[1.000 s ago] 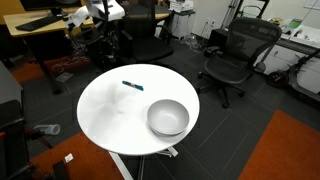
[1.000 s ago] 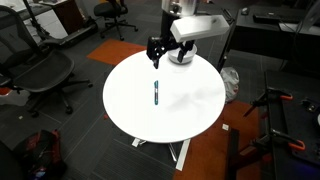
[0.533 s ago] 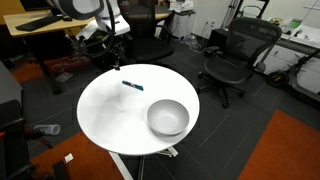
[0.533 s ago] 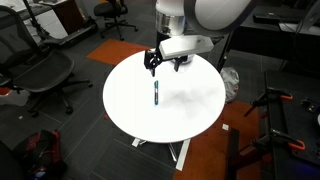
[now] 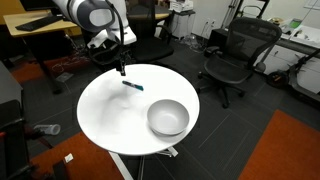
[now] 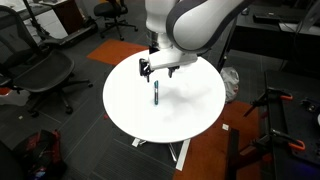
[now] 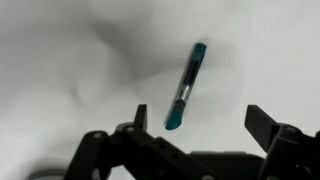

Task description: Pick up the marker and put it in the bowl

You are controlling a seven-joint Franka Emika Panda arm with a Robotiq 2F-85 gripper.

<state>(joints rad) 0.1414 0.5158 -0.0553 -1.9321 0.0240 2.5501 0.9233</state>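
Observation:
My gripper will lower and move outward onto the marker's dark body next, because my open fingers are still above the table, short of the marker's middle.
The marker, a thin dark stick with a teal end, lies on the round white table. It also shows in both exterior views. My gripper is open, its jaws spread wide, and hovers just above the marker, whose teal end lies near the left finger. In both exterior views the gripper hangs over the marker's far end. The grey-silvery bowl stands empty on the table, well away from the marker; the arm hides it in an exterior view.
Black office chairs stand around the table. Desks with equipment are behind. An orange carpet patch lies on the floor.
The arm has moved down over the table, bringing the open gripper from higher up to just above the marker. Marker and bowl have not moved.

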